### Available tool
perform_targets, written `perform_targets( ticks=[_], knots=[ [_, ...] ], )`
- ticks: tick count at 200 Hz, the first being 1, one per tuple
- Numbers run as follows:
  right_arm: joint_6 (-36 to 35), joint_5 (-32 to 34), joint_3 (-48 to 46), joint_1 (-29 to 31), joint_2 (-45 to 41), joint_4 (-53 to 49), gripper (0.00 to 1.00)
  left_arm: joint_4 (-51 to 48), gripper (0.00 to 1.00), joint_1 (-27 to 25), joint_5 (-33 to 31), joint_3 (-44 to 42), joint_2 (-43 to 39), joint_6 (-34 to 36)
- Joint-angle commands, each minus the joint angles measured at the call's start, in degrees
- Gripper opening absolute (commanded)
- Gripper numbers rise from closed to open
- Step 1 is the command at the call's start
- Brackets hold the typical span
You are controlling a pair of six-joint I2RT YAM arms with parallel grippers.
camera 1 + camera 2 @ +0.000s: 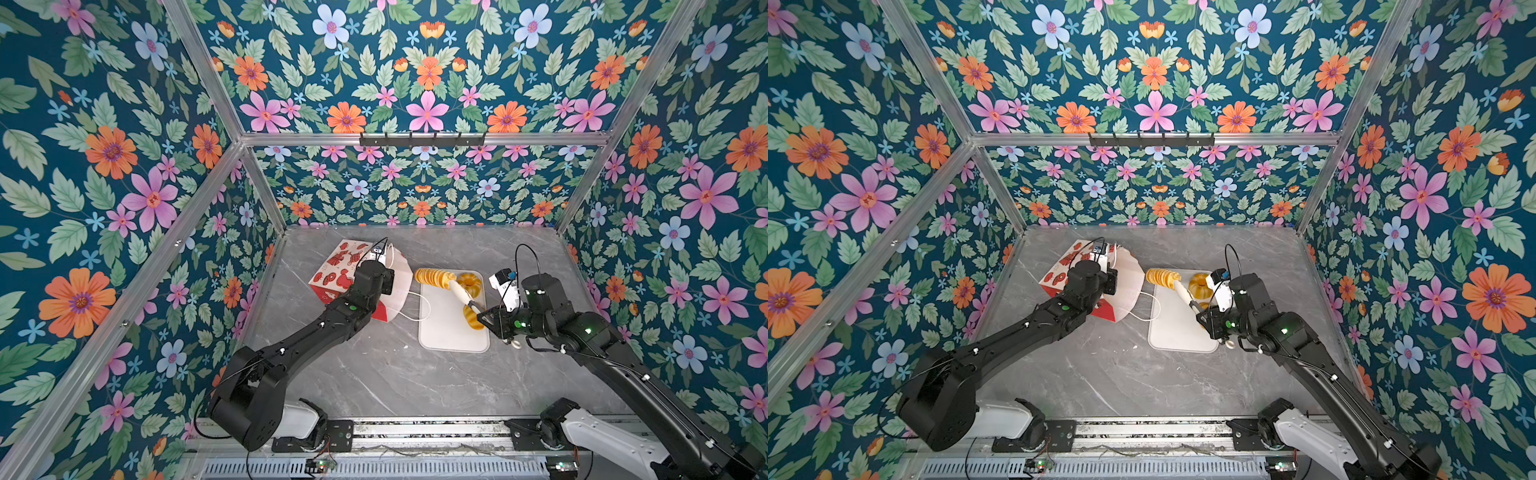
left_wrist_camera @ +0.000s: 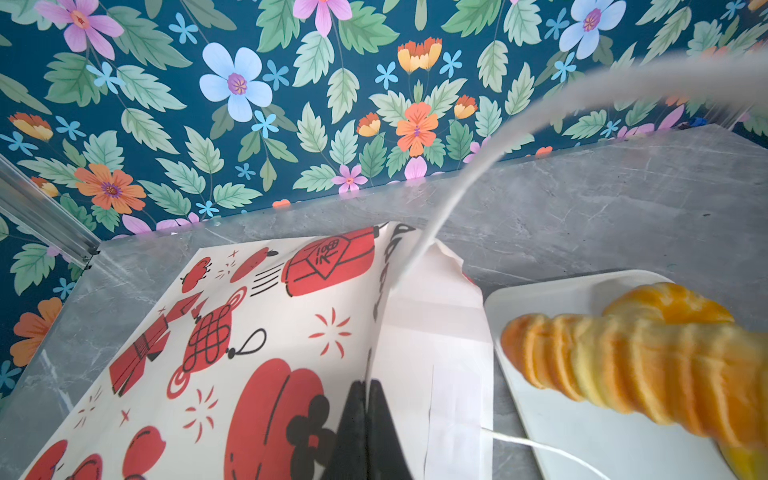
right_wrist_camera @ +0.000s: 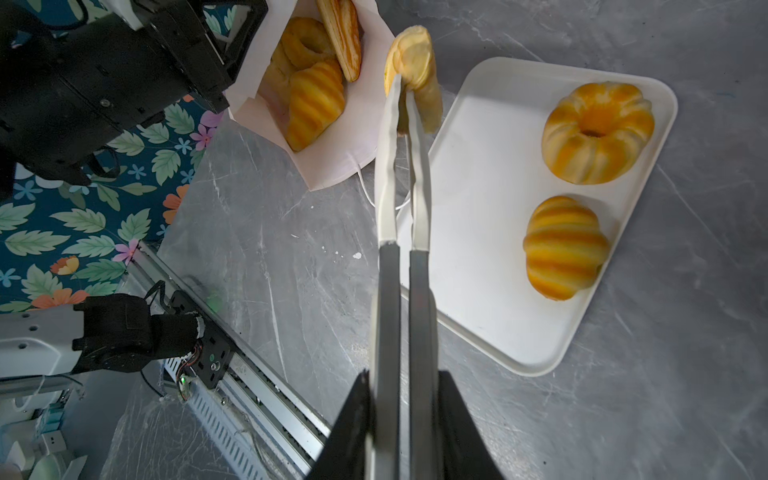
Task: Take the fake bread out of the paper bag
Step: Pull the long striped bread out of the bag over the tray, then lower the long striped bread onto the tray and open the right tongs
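Observation:
The bare tray beside the round bun is below, so my right gripper should next move back and down, lay the spiral bread (image 1: 434, 277) there and open the tongs.
The paper bag (image 1: 336, 266) (image 2: 270, 332) leans at the back left of the table, mouth toward the tray. My left gripper (image 2: 365, 384) is shut on the bag's upper rim and holds the mouth open. Several pieces of fake bread (image 3: 316, 99) lie inside the bag, a croissant among them. My right gripper (image 3: 405, 374) (image 1: 486, 318) is shut on white-tipped metal tongs (image 3: 401, 187). The tongs pinch a spiral fake bread (image 3: 415, 54) (image 1: 434, 277) in the air between the bag's mouth and the tray's far left corner. A ring bread (image 3: 598, 133) and a round bun (image 3: 565, 247) lie on the tray.
The flat white tray (image 1: 449, 332) (image 3: 478, 249) lies right of the bag on the grey marble table (image 1: 374, 374). One white cord handle (image 1: 419, 307) trails from the bag to the tray's edge. Floral walls close in three sides. A metal rail (image 1: 415, 432) runs along the front.

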Motion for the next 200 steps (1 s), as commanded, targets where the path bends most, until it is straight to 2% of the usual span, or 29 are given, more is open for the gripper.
perform_targets(
  ticks=[1,90,116,162,200],
  knots=[
    [2.01,1.07,-1.46,-0.19,-0.21,1.22,0.17,0.83,0.0,0.12,-1.43,-0.36,-0.07,-0.16],
    [11.61,1.0,-12.97,-0.25,-0.68,10.47,0.17,1.88,0.0,0.18,-1.47,-1.83,-1.35,-0.09],
    [14.83,0.98,-15.47,-0.26,-2.1,9.48,0.18,2.32,0.0,0.18,-1.29,-1.74,-1.18,0.01],
    [19.52,-1.5,-18.38,-0.25,-4.66,5.53,0.29,3.07,0.0,0.21,-0.97,-1.53,-0.38,0.09],
    [19.02,-0.97,-17.07,-0.19,-5.29,2.42,0.38,3.55,0.0,0.27,-0.61,-1.46,0.49,0.01]
  ],
)
